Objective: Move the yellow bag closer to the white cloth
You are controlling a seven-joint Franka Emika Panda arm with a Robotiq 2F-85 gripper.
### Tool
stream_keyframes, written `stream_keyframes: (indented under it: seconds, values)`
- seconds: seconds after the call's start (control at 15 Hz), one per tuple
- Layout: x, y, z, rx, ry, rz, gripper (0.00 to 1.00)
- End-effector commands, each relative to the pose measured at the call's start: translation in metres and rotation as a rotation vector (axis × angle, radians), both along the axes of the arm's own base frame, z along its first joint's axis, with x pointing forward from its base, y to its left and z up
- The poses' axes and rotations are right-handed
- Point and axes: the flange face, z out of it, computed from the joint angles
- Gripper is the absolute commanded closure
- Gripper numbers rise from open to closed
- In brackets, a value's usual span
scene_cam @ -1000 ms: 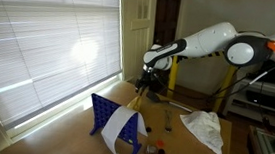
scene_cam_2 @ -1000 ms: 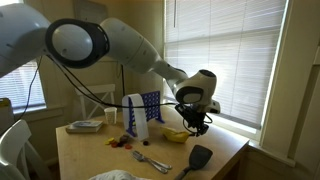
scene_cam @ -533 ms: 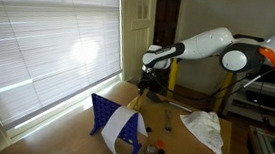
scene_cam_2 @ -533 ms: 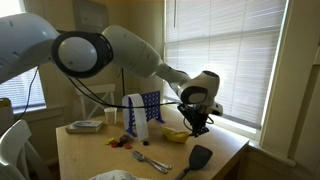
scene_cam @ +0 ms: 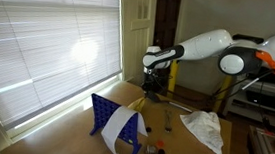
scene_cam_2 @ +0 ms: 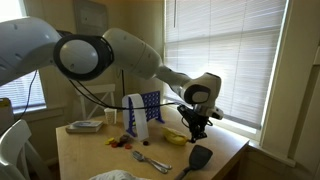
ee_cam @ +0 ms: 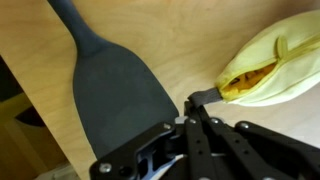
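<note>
The bag goes by its tab in my gripper back toward the white cloth (scene_cam: 205, 128) next, as a gap separates them. It then comes free at the cloth, with its tab end over the cloth's edge (scene_cam: 180, 112).
The yellow bag (ee_cam: 268, 62) lies on the wooden table (ee_cam: 150, 30), with a grey tab sticking out of its near end. My gripper (ee_cam: 196, 101) is shut on that tab, fingertips pinched together. In an exterior view the bag (scene_cam_2: 175, 136) sits just beside the lowered gripper (scene_cam_2: 197, 128) near the window side of the table. A crumpled white cloth (scene_cam: 205, 128) lies at the other end of the table; its edge (scene_cam_2: 110, 176) shows at the bottom of an exterior view.
A black spatula (ee_cam: 110, 90) lies close beside the bag, also visible in an exterior view (scene_cam_2: 197, 158). A blue rack (scene_cam: 109, 120) with a white sheet of paper draped on it stands mid-table. Cutlery (scene_cam_2: 150, 158) and a stack of books (scene_cam_2: 85, 126) lie nearby.
The gripper's fingers have closed from open to shut at the bag's end. The arm has shifted only slightly.
</note>
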Motion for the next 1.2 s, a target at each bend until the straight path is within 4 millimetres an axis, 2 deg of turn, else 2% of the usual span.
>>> stream_keyframes:
  seconds: [0.0,0.33,0.6,0.8,1.07,1.13]
  values:
    - [-0.022,0.005,0.004,0.027,0.166,0.055,0.99]
    - [-0.050,0.010,0.013,0.066,0.331,0.153,0.99]
    - [-0.078,0.009,0.023,0.046,0.460,0.329,0.99]
    - [-0.094,0.013,0.019,-0.005,0.527,0.453,0.99]
    - [-0.118,0.030,0.009,-0.058,0.643,0.614,0.98]
    - [-0.099,0.021,0.003,-0.035,0.596,0.536,0.98]
